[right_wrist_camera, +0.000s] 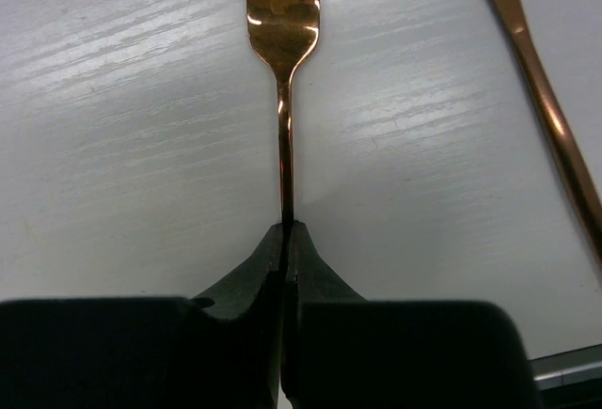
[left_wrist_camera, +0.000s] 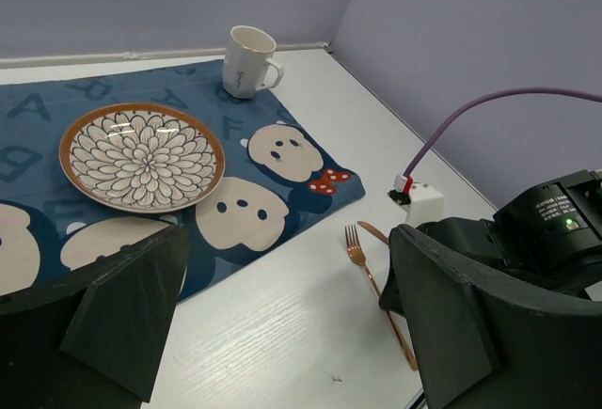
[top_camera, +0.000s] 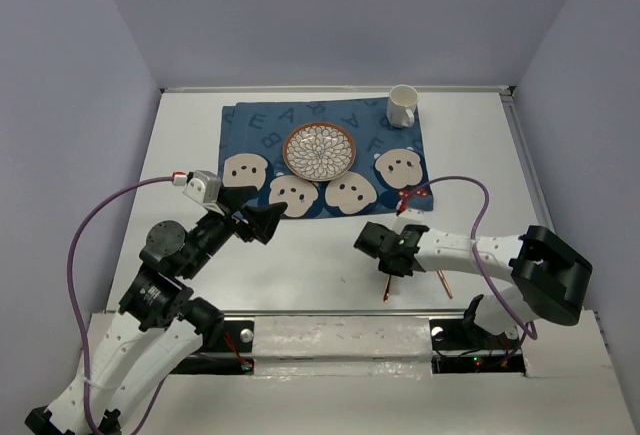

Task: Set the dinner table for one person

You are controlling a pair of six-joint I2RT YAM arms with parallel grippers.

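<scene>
My right gripper will lift the fork (right_wrist_camera: pixel 283 42) across and bring it down on the free mat past the plate, which lies outward of my gripper and to its left in the top view.
The dinner table (top_camera: pixel 320 255) is a wide white tabletop. My right gripper (top_camera: pixel 388 250) is shut on the thin handle of a copper fork (right_wrist_camera: pixel 283 42), low at the tabletop; the tines point away from the jaws (right_wrist_camera: pixel 285 230). The fork's handle end (top_camera: pixel 385 295) sticks out below the gripper. A copper knife (right_wrist_camera: pixel 546 108) lies just right of the fork. My left gripper (top_camera: pixel 262 220) is open and empty above bare table by the mat's near edge. In its view (left_wrist_camera: pixel 287 315) the fork (left_wrist_camera: pixel 362 259) lies between the fingers.
A dark blue mat (top_camera: pixel 250 130) with pale cartoon faces lies at the back centre. A patterned plate (top_camera: pixel 319 150) sits on it and a white mug (top_camera: pixel 401 107) stands at its far right corner. The knife (top_camera: pixel 443 283) lies by the right arm.
</scene>
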